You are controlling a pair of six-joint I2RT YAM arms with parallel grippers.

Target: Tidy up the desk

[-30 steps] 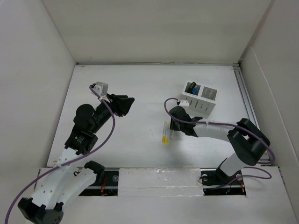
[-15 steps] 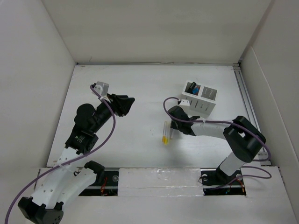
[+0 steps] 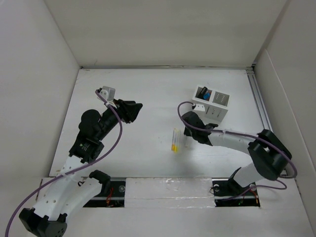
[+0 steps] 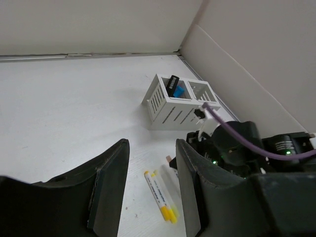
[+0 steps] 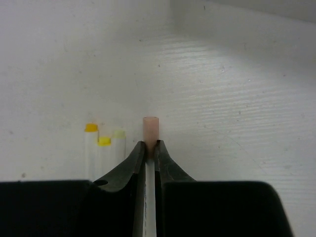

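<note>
I should lift my right gripper first to bring the white marker outward over the organizer box's empty section, because the other section already holds black and blue items.
My right gripper (image 5: 149, 146) is shut on a white marker with a pale pink end (image 5: 150, 128), held just above the white desk (image 3: 133, 153). In the top view this gripper (image 3: 187, 138) is right of two yellow-capped white markers (image 3: 174, 140) that lie side by side; they also show in the right wrist view (image 5: 97, 148) and the left wrist view (image 4: 160, 195). A paler-capped marker (image 5: 118, 140) lies beside them. My left gripper (image 3: 132, 109) is open and empty, hanging above the desk left of centre, its jaws (image 4: 150, 148) framing the markers from afar.
A small white slotted organizer box (image 3: 211, 104) stands at the back right, with a black item and a blue item in one compartment (image 4: 175, 88). A metal rail (image 3: 259, 106) runs along the desk's right edge. White panels wall the desk.
My right arm has shifted a little to the right and back with the pink-ended marker in its jaws. The left arm has not moved.
</note>
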